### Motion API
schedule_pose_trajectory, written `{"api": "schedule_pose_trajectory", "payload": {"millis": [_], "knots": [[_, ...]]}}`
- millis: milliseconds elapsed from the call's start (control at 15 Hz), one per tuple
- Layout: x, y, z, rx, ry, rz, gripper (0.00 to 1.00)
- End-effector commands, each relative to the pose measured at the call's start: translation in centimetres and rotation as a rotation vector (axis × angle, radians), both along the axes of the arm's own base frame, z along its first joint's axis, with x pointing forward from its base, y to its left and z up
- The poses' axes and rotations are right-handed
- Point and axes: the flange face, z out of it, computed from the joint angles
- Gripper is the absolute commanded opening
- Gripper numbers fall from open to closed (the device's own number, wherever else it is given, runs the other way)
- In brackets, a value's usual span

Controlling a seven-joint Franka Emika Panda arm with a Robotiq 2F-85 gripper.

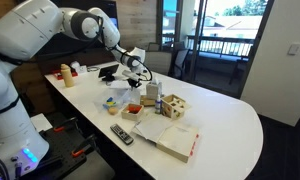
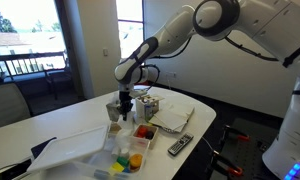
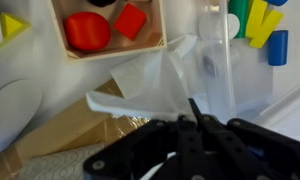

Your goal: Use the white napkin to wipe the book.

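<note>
My gripper lowers slightly toward the tabletop between tray and clear plastic bin next and releases the white napkin [image 3: 150, 85], since it dangles close beside the wooden tray.
The book [image 1: 178, 142] lies flat near the table's front edge, cream-white with a red-pink strip, and it also shows in an exterior view [image 2: 173, 118]. My gripper [image 1: 133, 78] hangs over the middle of the table, away from the book, beside a wooden tray of red pieces. In the wrist view my gripper's [image 3: 195, 118] fingers are together, pinching the white napkin [image 3: 150, 85], which hangs crumpled and thin below them. In an exterior view my gripper [image 2: 125, 110] is beside the small wooden box.
A black remote [image 1: 121, 133] lies near the book. The small wooden box [image 1: 171, 105] stands behind the book. The wooden tray [image 3: 105, 30] holds red pieces. Coloured toy blocks [image 2: 125, 162] and a clear plastic bin [image 2: 75, 150] sit on the white table [image 1: 230, 125]. A tan bottle stands at the far end.
</note>
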Motion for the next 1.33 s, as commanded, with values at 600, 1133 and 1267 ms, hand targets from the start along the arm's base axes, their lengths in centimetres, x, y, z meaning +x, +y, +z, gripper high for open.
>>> {"api": "schedule_pose_trajectory", "payload": {"millis": [600,1133,1267], "knots": [[1.3,2.5,-6.6,0.027,0.139,0.062,0.00],[3.5,2.3,1.6,-0.005,0.026,0.068,0.71],[3.7,2.4,4.2,0.010,0.012,0.086,0.86]]}}
